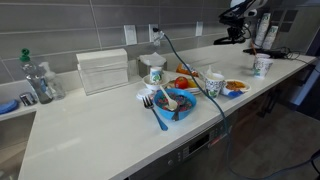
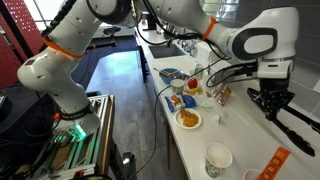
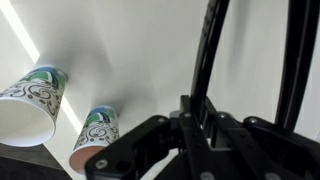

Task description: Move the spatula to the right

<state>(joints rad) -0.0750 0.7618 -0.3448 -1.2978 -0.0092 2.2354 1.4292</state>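
Observation:
My gripper brings the black tongs (image 2: 298,132) down onto the bare white counter beside the patterned cups next. It releases the tongs there, since that part of the counter is empty.
My gripper (image 3: 200,110) is shut on the slim black tongs (image 3: 206,50), whose long thin arms run up out of the jaws in the wrist view. In an exterior view the gripper (image 2: 272,106) hangs above the white counter (image 2: 240,135), and the tongs slant down and away from it, clear of the surface. In an exterior view the gripper (image 1: 238,30) is high at the far end of the counter, with the tongs (image 1: 228,41) sticking out beside it.
Two patterned paper cups (image 3: 30,100) (image 3: 97,135) stand on the counter below the gripper; both show in an exterior view (image 2: 218,158). A blue bowl with a white spoon (image 1: 175,103), a blue-handled utensil (image 1: 160,118), plates of food (image 1: 233,87) and a white box (image 1: 103,70) crowd the counter's middle.

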